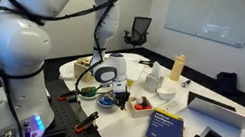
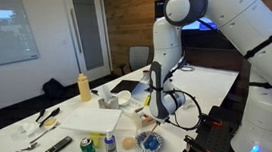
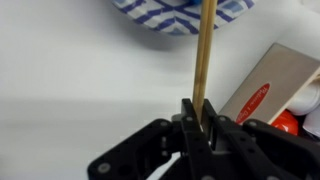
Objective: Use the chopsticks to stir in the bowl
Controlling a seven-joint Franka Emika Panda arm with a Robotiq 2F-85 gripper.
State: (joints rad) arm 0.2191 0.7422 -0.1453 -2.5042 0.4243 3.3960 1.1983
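I will move my gripper down next toward the bare tabletop (image 1: 124, 116) (image 3: 165, 84) beside the blue bowl and let go of the two thin wooden chopsticks there, because that spot is clear below my gripper.
The blue bowl with a paler, striped inside sits on the white table in both exterior views (image 1: 105, 101) (image 2: 150, 142). Its rim shows at the top of the wrist view (image 3: 180, 12). My gripper (image 3: 200, 115) is shut on wooden chopsticks (image 3: 205, 50), which run from the jaws towards the bowl, their tips over it. In both exterior views the gripper (image 1: 111, 77) (image 2: 158, 96) hangs just above the tabletop beside the bowl. I cannot tell whether the tips touch the bowl's inside.
A pale rectangular tray with red and white contents (image 3: 268, 88) (image 1: 141, 105) lies right beside the bowl. A blue book (image 1: 166, 127), a laptop (image 1: 226, 112) and a yellow bottle (image 1: 177, 66) (image 2: 84, 86) stand around. A can stands near the table's edge.
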